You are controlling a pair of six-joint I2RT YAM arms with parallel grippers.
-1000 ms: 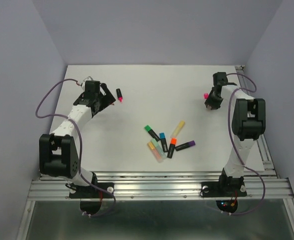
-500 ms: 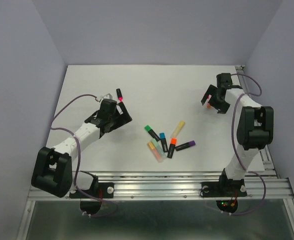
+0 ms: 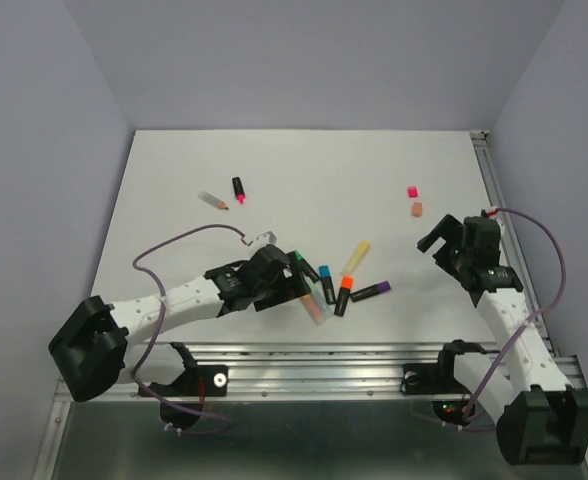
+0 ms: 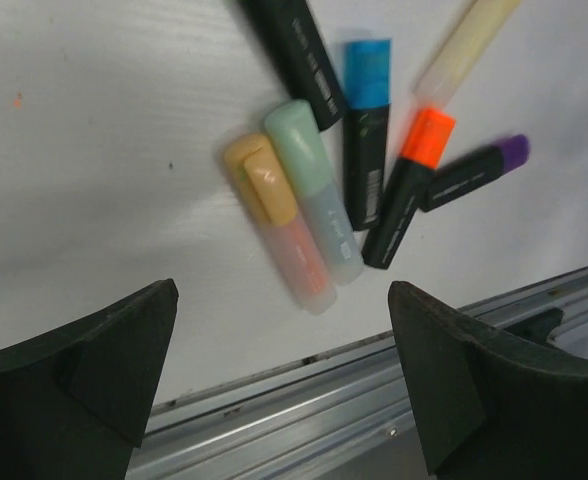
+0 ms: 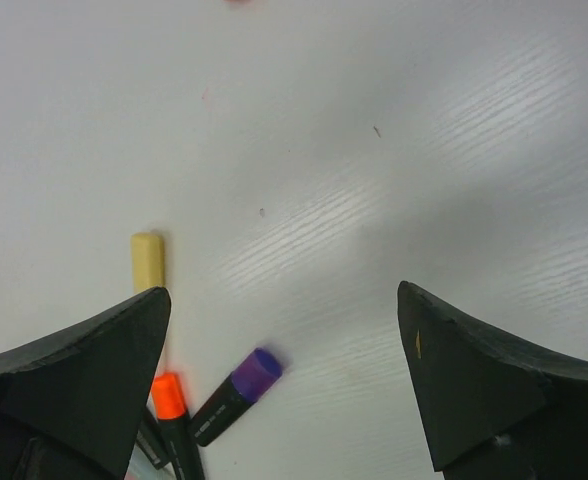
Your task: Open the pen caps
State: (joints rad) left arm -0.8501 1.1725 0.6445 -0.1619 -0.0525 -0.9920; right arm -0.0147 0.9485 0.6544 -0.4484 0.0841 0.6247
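The peach-capped highlighter's pink body (image 3: pixel 313 308) (image 4: pixel 300 264) is below my left gripper and to its right in the top view. My left gripper should go down and over onto that body next.
Several capped highlighters lie in a cluster (image 3: pixel 332 283) at the table's middle front. The left wrist view shows their pen caps: peach (image 4: pixel 259 178), pale green (image 4: pixel 299 145), blue (image 4: pixel 368 70), orange (image 4: pixel 430 135) and purple (image 4: pixel 514 150). My left gripper (image 3: pixel 299 285) hovers open over the cluster's left side, its jaws (image 4: pixel 282 330) empty. Two loose caps, pink (image 3: pixel 412 190) and orange (image 3: pixel 417 209), rest at the back right. My right gripper (image 3: pixel 439 240) is open and empty, right of the cluster. In its wrist view (image 5: pixel 284 300) the purple cap (image 5: pixel 257 368) and a yellow pen (image 5: pixel 147 260) show.
Two uncapped pens lie at the back left: a black barrel with a pink tip (image 3: pixel 238 188) and a pale barrel (image 3: pixel 212 200). An aluminium rail (image 3: pixel 324 352) runs along the near edge, another (image 3: pixel 504 210) along the right side. Purple walls enclose the table.
My right gripper opened, left the orange cap on the table at the back right, and drew back toward the near right. My left arm swung from the back left to the highlighter cluster.
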